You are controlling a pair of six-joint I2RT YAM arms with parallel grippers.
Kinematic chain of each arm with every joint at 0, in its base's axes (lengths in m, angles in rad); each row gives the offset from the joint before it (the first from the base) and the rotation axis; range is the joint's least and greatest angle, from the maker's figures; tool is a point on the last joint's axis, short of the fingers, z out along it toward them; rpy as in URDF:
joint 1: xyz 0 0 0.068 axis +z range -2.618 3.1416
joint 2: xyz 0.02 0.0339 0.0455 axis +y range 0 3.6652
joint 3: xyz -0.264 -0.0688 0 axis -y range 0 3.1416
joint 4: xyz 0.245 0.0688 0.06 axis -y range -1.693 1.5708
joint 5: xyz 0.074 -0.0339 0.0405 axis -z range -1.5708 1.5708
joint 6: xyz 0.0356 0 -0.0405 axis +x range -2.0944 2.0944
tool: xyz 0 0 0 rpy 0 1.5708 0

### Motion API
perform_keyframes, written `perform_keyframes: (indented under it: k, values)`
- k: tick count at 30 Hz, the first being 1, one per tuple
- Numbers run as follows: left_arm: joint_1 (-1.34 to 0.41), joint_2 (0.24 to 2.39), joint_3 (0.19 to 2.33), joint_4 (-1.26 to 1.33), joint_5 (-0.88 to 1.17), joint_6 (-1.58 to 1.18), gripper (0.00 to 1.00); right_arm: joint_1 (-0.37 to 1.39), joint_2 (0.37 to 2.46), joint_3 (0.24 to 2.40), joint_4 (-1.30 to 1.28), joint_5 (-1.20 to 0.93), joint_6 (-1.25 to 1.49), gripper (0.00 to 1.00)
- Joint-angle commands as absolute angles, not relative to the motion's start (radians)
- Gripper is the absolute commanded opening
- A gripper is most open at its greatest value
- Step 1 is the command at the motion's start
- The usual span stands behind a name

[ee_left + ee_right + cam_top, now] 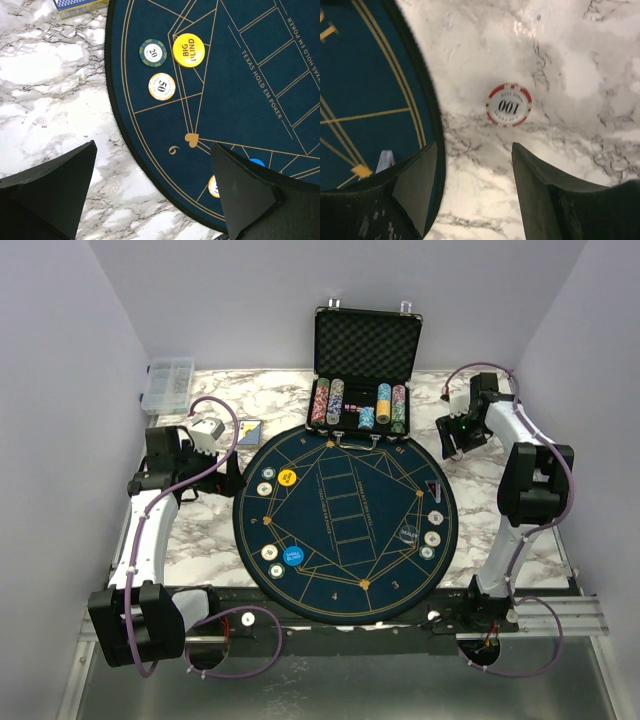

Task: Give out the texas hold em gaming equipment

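Observation:
The red-and-white chip point(457, 455) point(509, 105) lies beyond the open fingers, so my right gripper moves down and to the right in the wrist view next, straddling it.
On the round dark-blue mat point(345, 520), the left edge holds a yellow "Big Blind" disc point(188, 50), a green 20 chip point(153, 52) and a cream 50 chip point(162, 86). A blue disc point(256, 161) and another cream chip point(214, 186) peek from behind a finger. My left gripper point(154, 146) hangs wide open over the mat's left rim, holding nothing. A red-and-white 100 chip point(508, 105) lies flat on the marble just beyond my right gripper point(474, 145), which is open and empty beside the mat's right rim. Several chips point(432, 537) and a clear dealer disc point(407, 533) sit on the mat's right side.
An open black case point(367, 370) with chip stacks stands at the back of the mat. A blue card box point(250, 432) lies at the back left, beyond my left gripper point(222, 480). A clear plastic compartment box point(168, 383) sits in the far left corner.

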State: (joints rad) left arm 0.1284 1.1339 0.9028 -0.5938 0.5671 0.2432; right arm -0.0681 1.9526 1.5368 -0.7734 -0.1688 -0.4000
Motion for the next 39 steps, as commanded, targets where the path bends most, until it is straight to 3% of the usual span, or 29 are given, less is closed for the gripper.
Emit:
perform_keyframes:
  k: [1,10,23,33,39]
  values:
    - [0.124,1.130,0.923,-0.601,0.575,0.240,0.98,-0.082,2.043,1.631,-0.814,-0.124,-0.440,0.65]
    - [0.124,1.137,0.920,-0.597,0.572,0.244,0.98,-0.105,2.175,1.760,-0.872,-0.092,-0.458,0.64]
    - [0.123,1.147,0.916,-0.588,0.565,0.245,0.99,-0.116,2.265,1.781,-0.922,-0.133,-0.489,0.62]
    - [0.123,1.160,0.919,-0.583,0.563,0.243,0.98,-0.098,2.289,1.780,-0.927,-0.159,-0.510,0.57]
    - [0.123,1.161,0.920,-0.584,0.559,0.244,0.98,-0.092,2.296,1.758,-0.935,-0.172,-0.514,0.48]
